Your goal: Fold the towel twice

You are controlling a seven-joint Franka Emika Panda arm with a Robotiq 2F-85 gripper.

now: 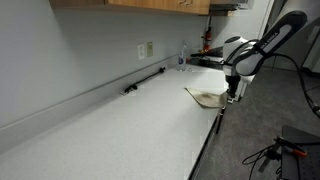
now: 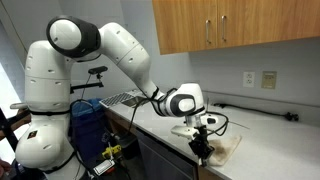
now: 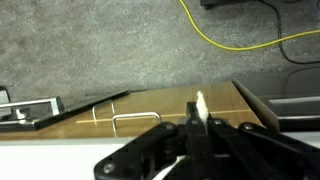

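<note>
My gripper lifts up and toward the back wall next, over the towel's far part (image 2: 229,136), and lets go. The pinched sliver of the towel is still at the counter's front edge.
The cream towel (image 1: 207,97) lies rumpled near the front edge of the grey-white counter (image 1: 120,130), with one corner lifted. It also shows in an exterior view (image 2: 222,146) at the counter's edge. My gripper (image 1: 231,95) hangs at the counter's front edge, beside the towel. In the wrist view the jaws (image 3: 197,125) are shut on a thin pale sliver of towel (image 3: 199,106) that sticks up between the fingertips. The rest of the towel is hidden from the wrist view.
A black cable (image 1: 143,80) lies by the back wall under a wall outlet (image 1: 146,49). A bottle (image 1: 182,57) stands at the counter's far end. Wooden cabinet fronts (image 3: 120,108) sit below the counter. A yellow cable (image 3: 230,40) lies on the floor.
</note>
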